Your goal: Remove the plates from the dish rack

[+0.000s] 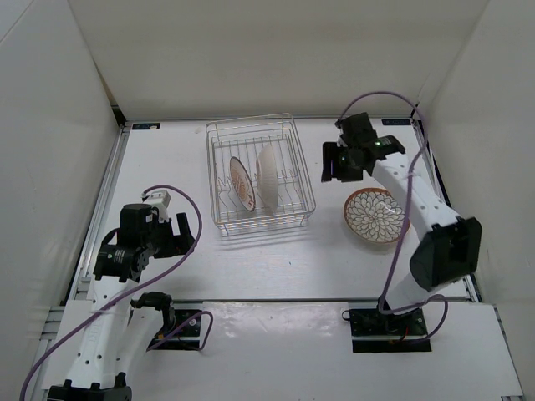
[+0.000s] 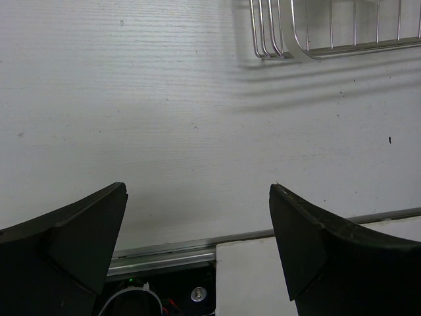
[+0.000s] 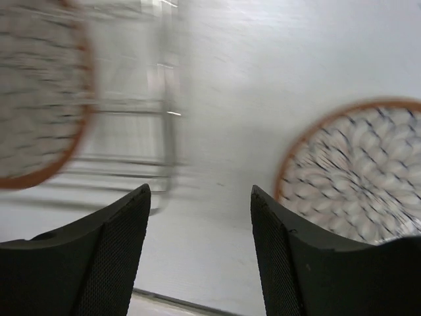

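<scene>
My right gripper will turn and move left in the top view to the nearer racked plate, onto that plate's upper rim [image 1: 272, 162].
The silver wire dish rack [image 1: 292, 144] stands at the back middle of the table. Two plates stand on edge inside it: one with an orange-rimmed patterned face [image 1: 242, 184] and one showing its white underside [image 1: 267, 177]. A third plate [image 1: 375, 215], petal-patterned with an orange rim, lies flat on the table right of the rack. My right gripper [image 1: 333, 161] is open and empty, between the rack and the flat plate. Its blurred wrist view shows a racked plate [image 3: 36, 105] at left and the flat plate [image 3: 358, 171] at right. My left gripper [image 1: 185, 232] is open and empty, front left of the rack.
White walls enclose the table on the left, back and right. A metal rail [image 2: 164, 253] runs along the near table edge. The rack's front corner [image 2: 289, 49] shows at the top of the left wrist view. Purple cables loop from both arms.
</scene>
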Tool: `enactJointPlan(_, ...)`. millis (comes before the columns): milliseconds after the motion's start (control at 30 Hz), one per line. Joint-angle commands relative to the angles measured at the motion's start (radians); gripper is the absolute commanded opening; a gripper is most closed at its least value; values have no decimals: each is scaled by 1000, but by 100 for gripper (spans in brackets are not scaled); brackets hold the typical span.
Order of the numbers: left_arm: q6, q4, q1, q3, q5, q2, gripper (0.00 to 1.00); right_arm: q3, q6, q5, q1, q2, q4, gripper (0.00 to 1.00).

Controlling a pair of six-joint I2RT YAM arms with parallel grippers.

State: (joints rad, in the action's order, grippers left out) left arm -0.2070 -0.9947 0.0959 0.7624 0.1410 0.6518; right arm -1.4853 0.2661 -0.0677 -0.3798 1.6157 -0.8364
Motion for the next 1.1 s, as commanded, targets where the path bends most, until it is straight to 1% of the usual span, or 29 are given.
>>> enactJointPlan(0, 1, 1, 4, 0, -1, -3, 100, -40, -13, 337, -1, -97, 204, 66)
enactJointPlan(33, 1, -5, 4, 2, 2, -3, 100, -35, 17, 450, -1, -103, 259, 66)
enactJointPlan(100, -2, -2, 4, 3, -4, -6, 100, -24, 39, 520, -4, -89, 339, 66)
enactJointPlan(133, -2, -4, 2, 0, -1, -9, 100, -12, 82, 595, -5, -80, 371, 66)
enactJointPlan(167, -2, -1, 2, 0, -4, -7, 100, 15, 99, 653, -5, -74, 469, 67)
enactJointPlan(233, -2, -1, 2, 0, -1, -6, 100, 29, 143, 709, -11, -53, 520, 67)
enactJointPlan(267, -2, -4, 2, 0, 0, -6, 100, 46, 162, 741, -16, -48, 583, 67)
enactJointPlan(400, -2, -2, 2, 2, 8, -4, 100, 42, 185, 781, -42, 7, 634, 70)
enactJointPlan(633, 1, -1, 4, 0, 12, -9, 100, -6, 142, 743, -87, 94, 596, 70)
enactJointPlan(700, 0, 2, 2, 0, 9, -9, 100, -16, 136, 734, -97, 107, 577, 68)
enactJointPlan(767, 0, -1, 1, 2, 17, -7, 100, -18, 131, 714, -103, 128, 574, 63)
enactJointPlan(833, 0, -1, 4, 2, 14, -6, 100, -17, 131, 704, -111, 147, 574, 62)
enactJointPlan(867, 0, 2, 4, 0, 17, -9, 100, -20, 130, 706, -113, 151, 571, 58)
enactJointPlan(900, 0, -1, 4, 0, 16, -12, 100, -24, 133, 704, -116, 164, 576, 50)
enactJointPlan(967, -2, 4, 2, 0, 20, -7, 100, -44, 142, 710, -117, 182, 577, 42)
enactJointPlan(1000, -2, 2, 2, 0, 22, -6, 100, -50, 147, 709, -123, 188, 577, 34)
enactJointPlan(1067, 1, 2, 2, 0, 23, -3, 100, -73, 163, 715, -125, 202, 585, 30)
